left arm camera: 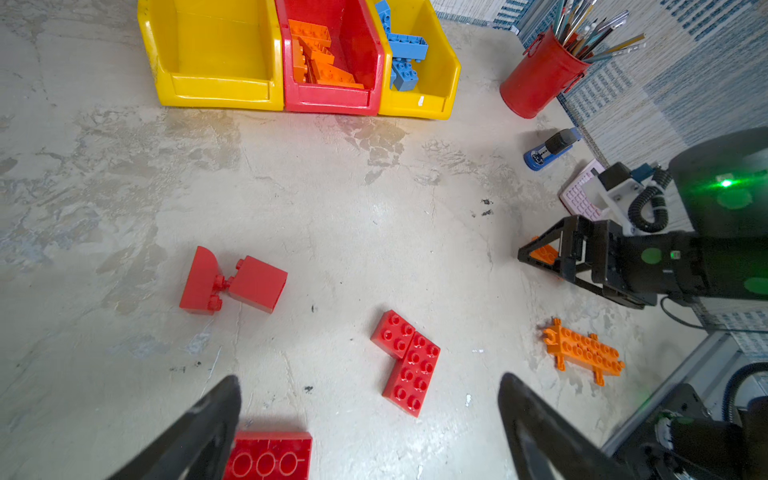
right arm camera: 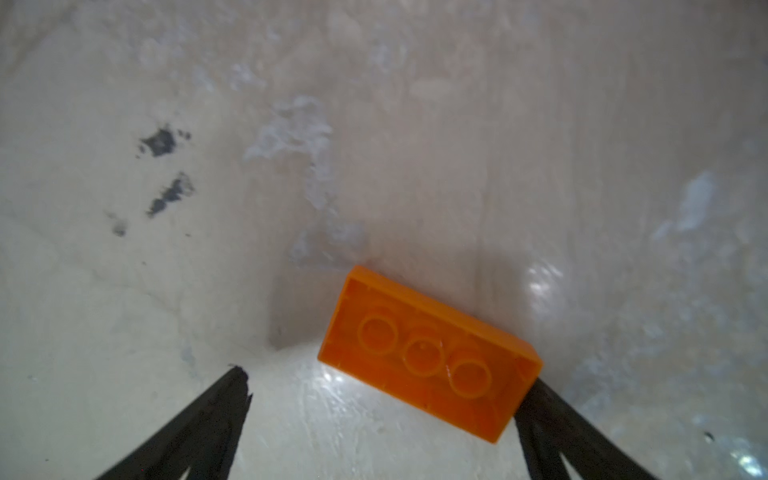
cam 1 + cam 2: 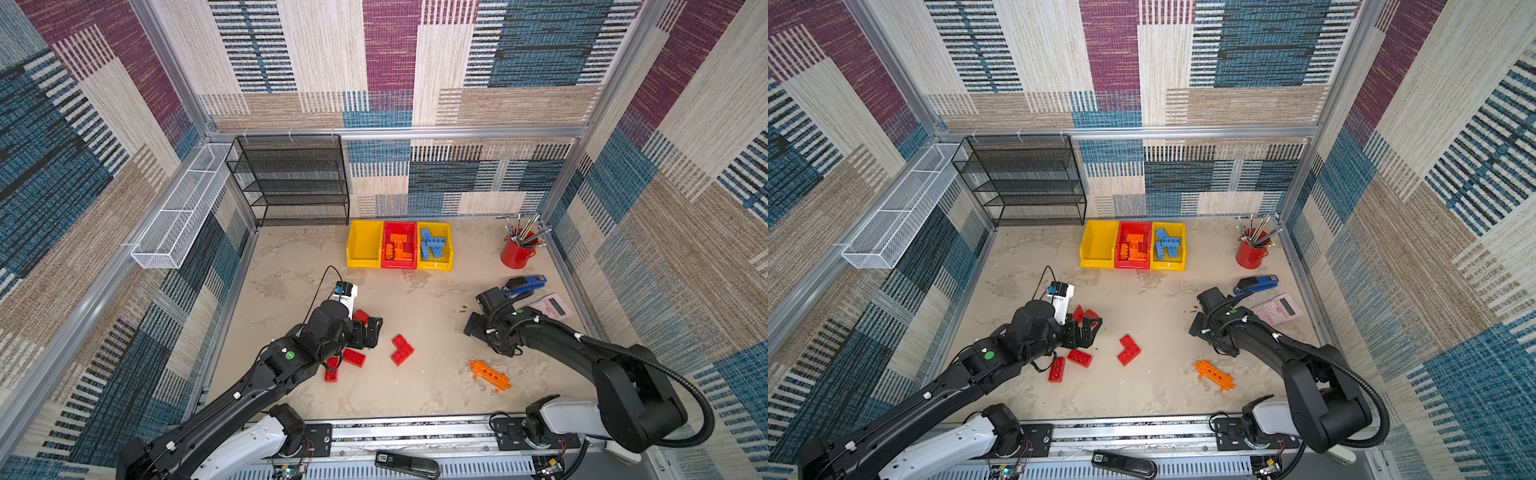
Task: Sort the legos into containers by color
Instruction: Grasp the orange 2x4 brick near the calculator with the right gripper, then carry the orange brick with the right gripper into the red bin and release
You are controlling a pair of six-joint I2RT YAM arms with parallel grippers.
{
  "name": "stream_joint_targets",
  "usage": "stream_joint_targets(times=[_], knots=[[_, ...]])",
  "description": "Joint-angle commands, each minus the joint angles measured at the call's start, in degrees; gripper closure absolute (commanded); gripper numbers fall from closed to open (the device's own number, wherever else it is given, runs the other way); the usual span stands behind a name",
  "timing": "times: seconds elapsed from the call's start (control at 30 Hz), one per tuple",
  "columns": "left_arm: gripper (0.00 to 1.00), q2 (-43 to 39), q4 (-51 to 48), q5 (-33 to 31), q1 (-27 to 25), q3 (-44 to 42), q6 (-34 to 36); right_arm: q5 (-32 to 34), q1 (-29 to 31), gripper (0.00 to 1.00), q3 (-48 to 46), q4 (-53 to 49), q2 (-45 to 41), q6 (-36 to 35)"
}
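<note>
My right gripper is around the brick, which lies slanted between its fingers and touches only one of them. Next I will move the gripper gently outward and close its fingers on the short ends of the orange brick (image 2: 430,359).
Three containers stand in a row at the back: a yellow bin (image 3: 363,243) with nothing in it, a red bin (image 3: 398,265) with orange legos, and a yellow bin (image 3: 434,266) with blue legos. Red legos lie loose: an L-shaped pair (image 3: 402,350), two bricks (image 3: 354,357) beside my left arm, and a pair (image 1: 232,282). A spiky orange piece (image 3: 490,375) lies to the right. My left gripper (image 1: 370,380) is open above the table, with an upside-down red brick (image 1: 270,455) by one finger. My right gripper (image 2: 386,376) is open around an upside-down orange brick (image 2: 430,359), which touches one finger.
A red cup of tools (image 3: 517,249), a blue stapler (image 3: 523,286) and a pink calculator (image 3: 552,306) sit along the right wall. A black mesh shelf (image 3: 291,183) stands at the back left. A white wire basket (image 3: 183,208) hangs on the left wall.
</note>
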Motion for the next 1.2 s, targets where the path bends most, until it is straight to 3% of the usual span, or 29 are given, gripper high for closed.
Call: stream_joint_targets(times=[0.0,0.23,0.37,0.77,1.17], knots=[[0.03,-0.56,-1.17,-1.67,0.01,-0.15,-1.04,-2.78,0.02,0.01,1.99,6.48,2.86,-4.89],[0.03,-0.72,-2.04,-2.33,0.0,0.42,-1.75,0.65,0.02,0.01,7.32,5.35,10.01,-7.2],[0.03,-0.18,-2.58,-2.03,0.01,0.91,-2.06,0.55,0.02,0.09,8.07,5.13,11.4,-8.61],[0.03,-0.54,-3.41,-0.72,-0.03,0.57,-2.38,-0.99,0.0,0.12,7.07,1.9,9.78,-14.29],[0.03,-2.4,-4.02,0.75,-0.27,-1.03,-4.05,-0.81,0.0,0.4,7.11,1.74,10.93,-16.78]])
